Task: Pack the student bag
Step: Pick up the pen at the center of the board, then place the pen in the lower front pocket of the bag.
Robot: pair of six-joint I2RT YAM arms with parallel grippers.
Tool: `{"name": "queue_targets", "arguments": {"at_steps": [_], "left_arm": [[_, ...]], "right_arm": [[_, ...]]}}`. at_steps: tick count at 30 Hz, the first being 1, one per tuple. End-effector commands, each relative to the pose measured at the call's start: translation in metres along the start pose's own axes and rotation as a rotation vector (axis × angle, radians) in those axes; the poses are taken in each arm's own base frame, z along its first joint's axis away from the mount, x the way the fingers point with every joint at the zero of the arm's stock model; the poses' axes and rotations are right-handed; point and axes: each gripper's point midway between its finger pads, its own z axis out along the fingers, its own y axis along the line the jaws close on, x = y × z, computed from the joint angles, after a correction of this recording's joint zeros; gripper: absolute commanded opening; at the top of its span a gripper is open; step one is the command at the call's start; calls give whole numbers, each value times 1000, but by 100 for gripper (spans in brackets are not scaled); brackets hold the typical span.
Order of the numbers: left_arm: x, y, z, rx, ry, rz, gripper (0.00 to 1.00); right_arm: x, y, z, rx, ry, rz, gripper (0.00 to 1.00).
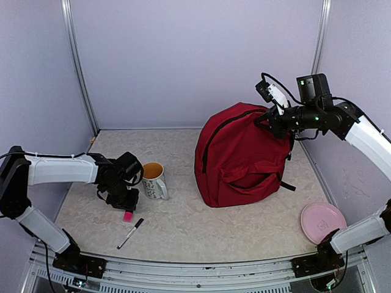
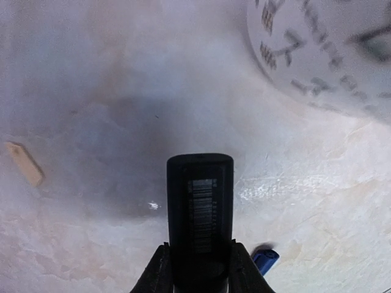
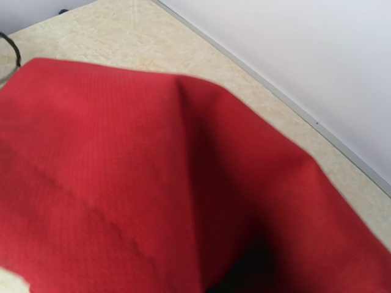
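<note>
My left gripper is going up next and will carry the black item to the right in the top view, over the bag's front pocket, with the bag held up.
The student bag, a dark red backpack with black zips, stands upright at the right middle of the table. My right gripper is shut on the fabric at the bag's top right corner and holds it up. The right wrist view shows pulled red fabric, with the table and wall beyond; the jaws are hidden there. My left gripper hangs low over the table just left of the mug. In the left wrist view the left gripper is shut on a black oblong item with a barcode label.
A white printed mug with an orange-brown inside stands beside the left gripper. The small pink end of the held item sticks out of the left gripper, and a black marker lies in front of it. A pink plate lies at front right. A blue-tipped item and a wooden chip lie on the table.
</note>
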Motion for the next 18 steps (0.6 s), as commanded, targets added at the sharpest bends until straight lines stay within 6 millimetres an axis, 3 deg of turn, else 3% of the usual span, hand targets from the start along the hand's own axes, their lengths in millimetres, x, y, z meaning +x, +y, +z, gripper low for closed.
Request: {"name": "queue_targets", "arguments": {"at_steps": [1,4,6,9,11,12,15,18], "left_arm": [[-42,18,-66,-52,-211,-74,8],[-69,31,-127,-96,-391,-129,8],[-85,12,-177,-35,-542,-92,9],[-88,-76,-242,250,-713,149,13],[-79,-137,-271,402,-787,313,14],[-67,-174,-275,455,-789,436,14],[-41,-253,-270,527,-779,719,16],[-31,-317,-243,542,-741,928,15]], "right_arm": [[-17,1,-10,-3,-61,-9,10],[-18,1,-10,-1,-64,-6,10],[-18,0,-8,3,-63,-4,10],[-17,-1,-5,5,-58,-1,10],[-17,-2,-4,9,-57,2,10],[-16,-2,-3,8,-56,1,10],[-15,-2,-2,5,-47,11,10],[-15,-3,-2,9,-42,17,10]]}}
